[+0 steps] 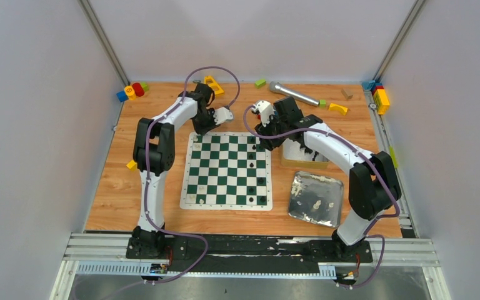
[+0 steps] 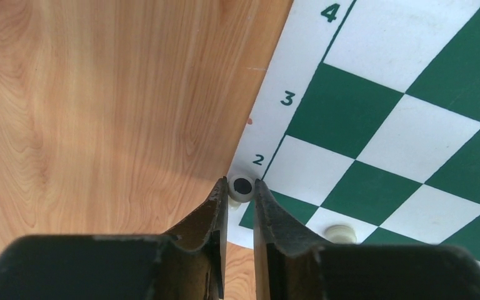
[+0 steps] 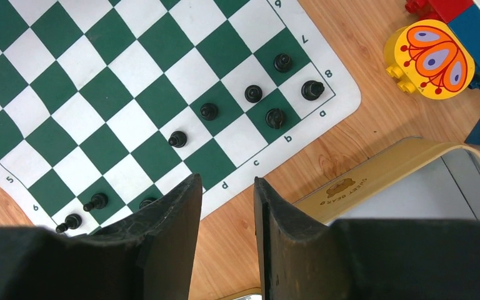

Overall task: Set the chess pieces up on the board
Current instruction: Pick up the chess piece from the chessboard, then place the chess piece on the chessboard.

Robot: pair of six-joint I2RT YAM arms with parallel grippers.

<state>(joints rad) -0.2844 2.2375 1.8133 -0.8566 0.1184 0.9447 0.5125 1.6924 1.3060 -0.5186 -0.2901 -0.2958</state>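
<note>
The white piece in my left gripper has its dark-spotted end facing up, so next I need to move it back over the board's empty middle squares. I need to lay it there and then let go of it.
The green-and-white board (image 1: 227,170) lies mid-table. In the left wrist view my left gripper (image 2: 242,182) stands at the board's (image 2: 375,81) corner by the rank 2 mark. Its jaws press both sides of a cream-white chess piece (image 2: 242,187), whose round end with a dark spot faces the camera. Another white piece (image 2: 340,233) stands a square away. My right gripper (image 3: 227,181) hangs open with nothing in it over the board's edge (image 3: 325,119) by file d. Several black pieces (image 3: 275,117) stand along that side. From above, the left gripper (image 1: 201,129) is at the far left corner and the right gripper (image 1: 269,137) at the far right.
A yellow-rimmed tin (image 3: 375,181) sits just right of the board under the right arm. A silver tray (image 1: 306,178) nearer the front holds white pieces (image 1: 315,204). Toy blocks (image 1: 131,92) and a microphone (image 1: 294,94) lie along the back; a yellow block (image 3: 429,57) stands near the tin.
</note>
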